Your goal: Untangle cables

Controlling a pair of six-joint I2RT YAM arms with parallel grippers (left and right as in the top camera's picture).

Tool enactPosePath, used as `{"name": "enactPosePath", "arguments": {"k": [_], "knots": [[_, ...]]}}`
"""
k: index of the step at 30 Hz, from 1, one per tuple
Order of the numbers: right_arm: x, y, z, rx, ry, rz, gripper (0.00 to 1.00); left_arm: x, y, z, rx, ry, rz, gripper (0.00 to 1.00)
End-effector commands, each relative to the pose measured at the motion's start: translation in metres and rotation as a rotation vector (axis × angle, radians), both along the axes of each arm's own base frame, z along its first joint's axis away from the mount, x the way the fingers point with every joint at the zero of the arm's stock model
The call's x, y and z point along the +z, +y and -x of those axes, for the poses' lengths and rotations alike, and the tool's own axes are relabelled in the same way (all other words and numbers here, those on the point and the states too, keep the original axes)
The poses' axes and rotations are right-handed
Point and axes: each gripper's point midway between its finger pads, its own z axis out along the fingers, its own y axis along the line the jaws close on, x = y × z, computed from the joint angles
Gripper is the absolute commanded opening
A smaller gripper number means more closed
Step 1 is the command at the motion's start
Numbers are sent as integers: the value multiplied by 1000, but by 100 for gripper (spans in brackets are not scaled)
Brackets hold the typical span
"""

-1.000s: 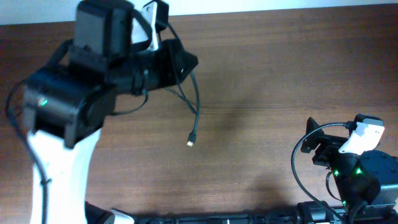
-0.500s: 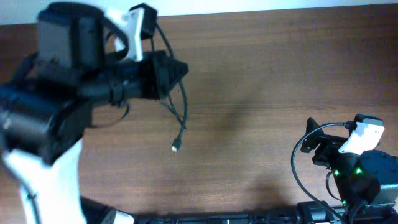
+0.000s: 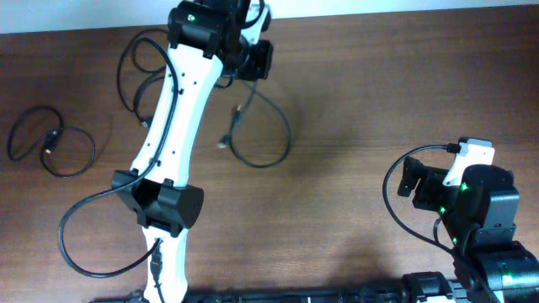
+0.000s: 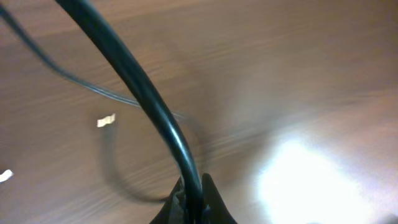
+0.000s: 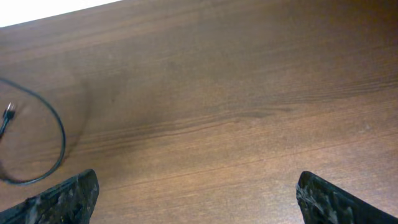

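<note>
Next, my left gripper comes back and down to the wood by the held cable's loop, then opens there.
My left gripper (image 3: 253, 61) is stretched to the far edge of the table and is shut on a thin black cable (image 3: 288, 135). That cable hangs down and lies in a loop on the wood, with two silvery plug ends (image 3: 224, 141) near the loop. In the left wrist view the jaws (image 4: 193, 202) pinch the cable (image 4: 143, 93) and a plug (image 4: 107, 120) lies below. A second cable (image 3: 52, 141) is coiled at the far left. A third cable (image 3: 126, 76) loops beside the left arm. My right gripper (image 3: 413, 178) is open and empty (image 5: 199, 205).
The white left arm (image 3: 177, 109) crosses the table's left half. Its own thick wire (image 3: 76, 252) bows out near its base. The right arm base (image 3: 484, 219) is at the front right. The held cable's loop (image 5: 59, 134) shows at the left of the right wrist view.
My left arm has swung out and reached to the table's far edge with the cable. The hanging cable now lies in a loop on the wood. The right arm has shifted slightly.
</note>
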Motion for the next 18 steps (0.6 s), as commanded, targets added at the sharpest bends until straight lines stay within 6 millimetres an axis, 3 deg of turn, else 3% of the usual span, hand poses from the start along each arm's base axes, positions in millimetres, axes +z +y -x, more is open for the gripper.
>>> {"name": "enactPosePath", "arguments": {"k": [1,3,7,10,14,18], "knots": [[2,-4,-2,-12,-7,10,100,-34,41,-6,60,20,-242,0],[1,-2,-2,-5,-5,6,100,-65,34,0,36,80,-245,0],[1,-1,-1,-2,-2,4,100,-138,12,29,-47,193,-305,0],[1,-1,-1,-2,-2,4,100,-168,16,49,-82,213,-439,1],[0,-1,-1,-2,-1,4,100,-188,15,75,-66,273,-498,0],[-1,-1,0,-2,8,4,100,-187,28,84,-16,305,-560,7]]}}
